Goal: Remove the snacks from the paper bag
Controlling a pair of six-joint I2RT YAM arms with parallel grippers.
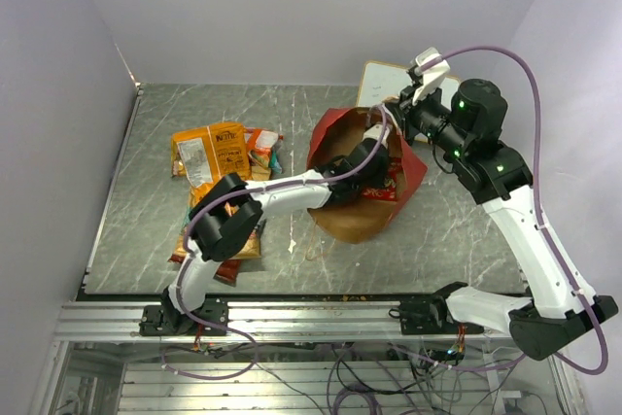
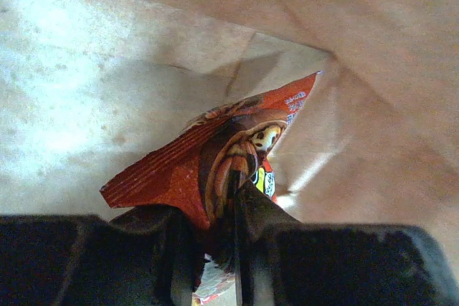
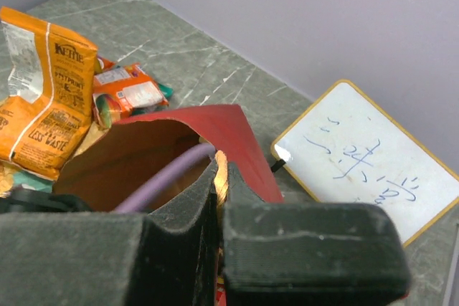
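Packs lie in the near part of the snack pile. Next, my left gripper will move up out of the paper bag, go left in the top view and lower to release over that part.
The red paper bag (image 1: 335, 133) lies open on the table, brown inside (image 3: 136, 155). My left gripper (image 1: 374, 148) reaches inside it and is shut on a red chip bag (image 2: 215, 159), against the brown bag wall (image 2: 107, 84). My right gripper (image 1: 397, 109) is shut on the bag's cord handle (image 3: 221, 177) at its rim and holds the mouth up. Snacks lie on the table left of the bag: a tan-orange chip bag (image 1: 209, 155) (image 3: 43, 91), a small orange-teal pack (image 1: 262, 148) (image 3: 129, 94), and red packets (image 1: 219, 250) under the left arm.
A small whiteboard (image 3: 366, 155) with blue writing lies at the back right, right behind the bag; it also shows in the top view (image 1: 384, 80). A purple cable (image 3: 158, 184) runs into the bag. Grey walls close in the back and sides.
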